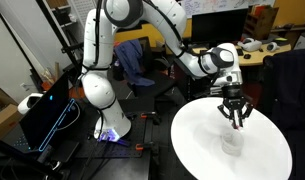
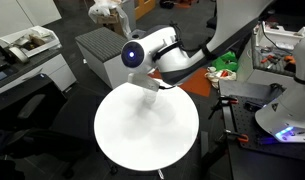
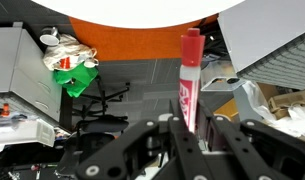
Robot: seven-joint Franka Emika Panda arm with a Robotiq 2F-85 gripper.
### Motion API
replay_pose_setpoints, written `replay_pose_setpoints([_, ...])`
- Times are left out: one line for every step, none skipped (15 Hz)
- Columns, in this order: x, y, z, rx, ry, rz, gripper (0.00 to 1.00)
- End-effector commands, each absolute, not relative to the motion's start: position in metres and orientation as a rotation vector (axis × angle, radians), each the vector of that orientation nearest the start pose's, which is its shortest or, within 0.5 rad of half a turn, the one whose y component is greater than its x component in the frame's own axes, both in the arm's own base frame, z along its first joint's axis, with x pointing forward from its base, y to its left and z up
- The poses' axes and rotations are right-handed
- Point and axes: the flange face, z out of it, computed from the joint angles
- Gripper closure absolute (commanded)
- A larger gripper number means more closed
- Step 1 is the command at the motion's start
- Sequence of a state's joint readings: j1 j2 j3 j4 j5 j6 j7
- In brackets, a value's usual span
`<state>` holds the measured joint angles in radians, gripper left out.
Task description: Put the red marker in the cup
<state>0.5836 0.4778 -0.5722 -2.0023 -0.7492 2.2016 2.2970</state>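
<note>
I will move my gripper over the clear cup's opening (image 1: 232, 135), lower the red marker into it and let it go. The marker still hangs above the cup's rim, pointing down.
My gripper (image 3: 192, 125) is shut on the red marker (image 3: 188, 80), which sticks out upright between the fingers in the wrist view. In an exterior view the gripper (image 1: 235, 110) hangs over the round white table (image 1: 202, 140), with the marker (image 1: 236, 120) pointing down from it. The clear cup (image 1: 230, 143) shows faintly on the table just below the gripper. In an exterior view the wrist (image 2: 142, 60) hides the fingers and the marker, and the cup shows on the table just below the wrist.
The white table's edge (image 3: 142, 8) fills the top of the wrist view. Grey cabinets (image 2: 97, 45), a desk with clutter (image 2: 282, 50) and a chair with blue cloth (image 1: 137, 65) stand around the table. A blue light shines on the robot base.
</note>
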Motion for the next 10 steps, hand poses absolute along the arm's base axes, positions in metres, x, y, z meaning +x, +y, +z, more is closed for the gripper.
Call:
replay_pose_setpoints([0.6,-0.01,0.254,1.586,-1.83,0.786,0.95])
replay_pose_setpoints([0.602,-0.01,0.251,1.585,-1.82,0.77,0.95])
replay_pose_setpoints([0.604,-0.009,0.248,1.583,-1.814,0.756,0.95])
replay_pose_setpoints([0.606,-0.008,0.245,1.588,-1.81,0.741,0.95])
replay_pose_setpoints([0.609,-0.008,0.242,1.589,-1.81,0.728,0.95])
replay_pose_setpoints([0.612,-0.007,0.24,1.589,-1.81,0.717,0.95])
replay_pose_setpoints([0.615,-0.007,0.236,1.584,-1.809,0.709,0.95])
replay_pose_setpoints([0.617,-0.006,0.232,1.578,-1.805,0.702,0.95])
replay_pose_setpoints([0.619,-0.006,0.228,1.569,-1.8,0.693,0.95])
replay_pose_setpoints([0.623,-0.007,0.223,1.561,-1.796,0.688,0.95])
